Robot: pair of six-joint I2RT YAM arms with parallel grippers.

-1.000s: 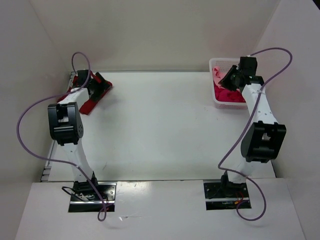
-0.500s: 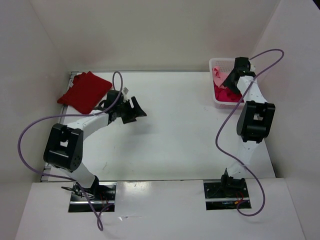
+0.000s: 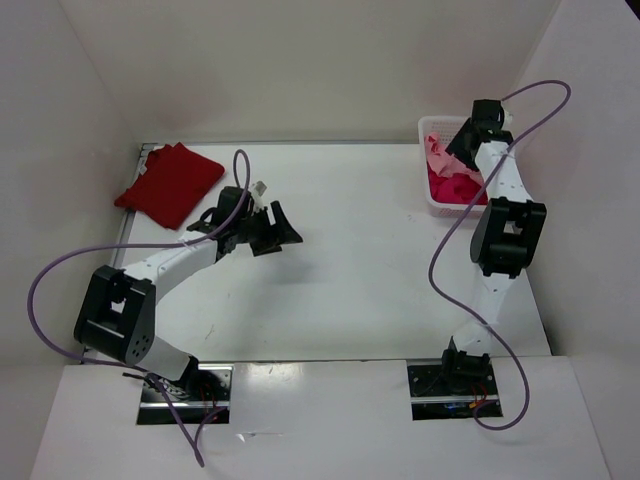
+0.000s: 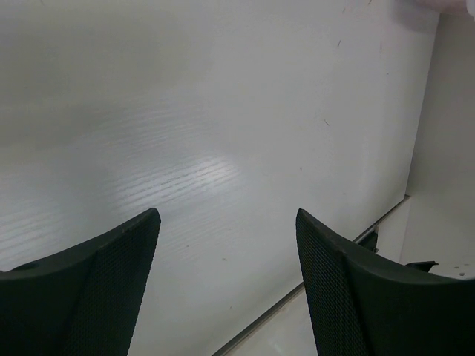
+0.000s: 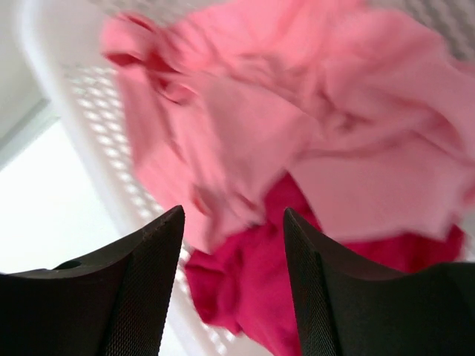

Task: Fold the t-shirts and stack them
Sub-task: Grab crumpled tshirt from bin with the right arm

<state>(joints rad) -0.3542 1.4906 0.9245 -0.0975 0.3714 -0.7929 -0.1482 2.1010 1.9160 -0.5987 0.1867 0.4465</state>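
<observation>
My right gripper is above the light pink t-shirt's bunched edge (image 3: pixel 445 168) (image 5: pixel 215 216), which lies by the basket's side, and this t-shirt is on top of the magenta one. So next I will lower the gripper onto that edge.
A dark red t-shirt (image 3: pixel 170 184) lies folded at the table's far left corner. A light pink t-shirt (image 5: pixel 312 126) and a crimson-magenta t-shirt (image 5: pixel 297 297) lie crumpled in the white mesh basket (image 3: pixel 437 207) at the far right; the pink t-shirt (image 3: pixel 438 150) and the magenta one (image 3: pixel 452 186) also show from above. My right gripper (image 5: pixel 234 245) is open and empty, hovering just above the two shirts; from above it (image 3: pixel 462 140) hangs over the basket. My left gripper (image 3: pixel 277 231) is open and empty over the bare table, right of the dark red shirt; its wrist view (image 4: pixel 226 245) shows tabletop, the table's edge and things beyond it.
White walls enclose the table on three sides. The basket's perforated wall (image 5: pixel 96 126) stands by the table's right edge. A table edge with a metal strip (image 4: pixel 334 259) shows in the left wrist view. Purple cables loop from both arms.
My left arm left the dark red shirt, now lying folded at the far left, and swung right toward mid-table. My right gripper shifted slightly farther back over the basket.
</observation>
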